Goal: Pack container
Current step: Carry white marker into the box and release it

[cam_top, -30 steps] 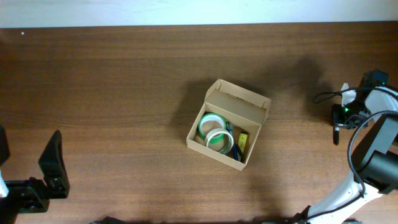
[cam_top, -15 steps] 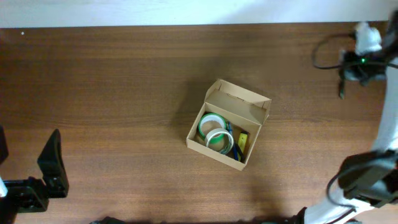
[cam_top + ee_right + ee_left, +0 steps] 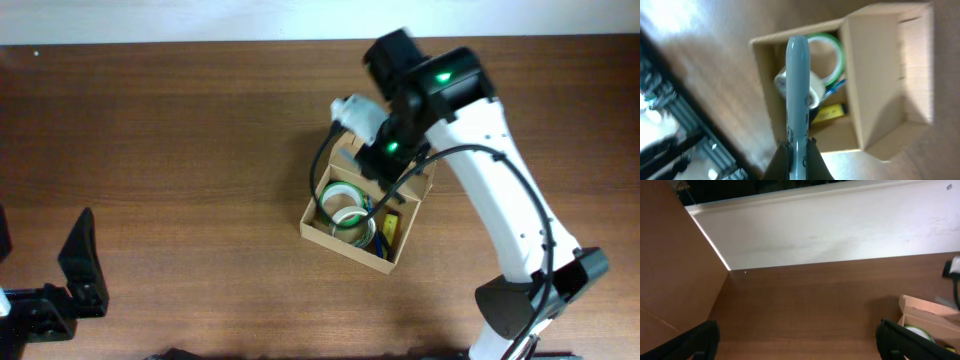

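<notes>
The marker is still above the rolls. My right gripper lowers it back into the box beside the pale roll at the box's near side next.
The container, a small tan cardboard box with its flap lid open, sits mid-table. It also shows in the right wrist view and the left wrist view. Inside are a green tape roll, a pale roll and a yellow item. My right gripper is shut on a grey marker and holds it above the open box, over the rolls. In the overhead view the right gripper is over the box's back half. My left gripper is open and empty, far left of the box.
The right arm reaches across the table from the lower right, with black cables hanging over the box. A white wall runs along the table's back edge. The left gripper rests near the front left corner.
The right arm has swung from the table's far right edge to above the open box, carrying the marker. The left arm and the box have not moved.
</notes>
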Tool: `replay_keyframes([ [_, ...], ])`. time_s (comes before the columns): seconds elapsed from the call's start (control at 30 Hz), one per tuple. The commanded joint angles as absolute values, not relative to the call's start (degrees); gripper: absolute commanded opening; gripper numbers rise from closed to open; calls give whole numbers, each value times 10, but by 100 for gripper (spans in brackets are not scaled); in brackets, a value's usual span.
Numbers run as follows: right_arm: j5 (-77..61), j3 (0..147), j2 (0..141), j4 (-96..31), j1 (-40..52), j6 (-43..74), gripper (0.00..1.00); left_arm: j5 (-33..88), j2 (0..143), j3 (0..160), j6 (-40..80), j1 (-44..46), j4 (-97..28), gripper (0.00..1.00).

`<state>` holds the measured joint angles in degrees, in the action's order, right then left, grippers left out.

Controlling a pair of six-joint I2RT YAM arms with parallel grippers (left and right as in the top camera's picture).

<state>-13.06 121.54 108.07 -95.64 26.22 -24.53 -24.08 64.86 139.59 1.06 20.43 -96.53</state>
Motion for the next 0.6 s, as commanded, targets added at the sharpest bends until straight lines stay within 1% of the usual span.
replay_keyframes([
  [0.0,-145,1137,1088,-956,277,-267,4,-248,649,1395,0,201,-966,100],
  [0.17,-177,1015,1088,-914,277,-292,4,-246,648,1395,0,201,-966,99],
  [0.4,-215,856,1089,-801,277,-311,4,-246,649,1395,0,201,-966,100],
  [0.57,-226,815,1091,-775,277,-313,4,-246,648,1395,0,201,-966,100],
])
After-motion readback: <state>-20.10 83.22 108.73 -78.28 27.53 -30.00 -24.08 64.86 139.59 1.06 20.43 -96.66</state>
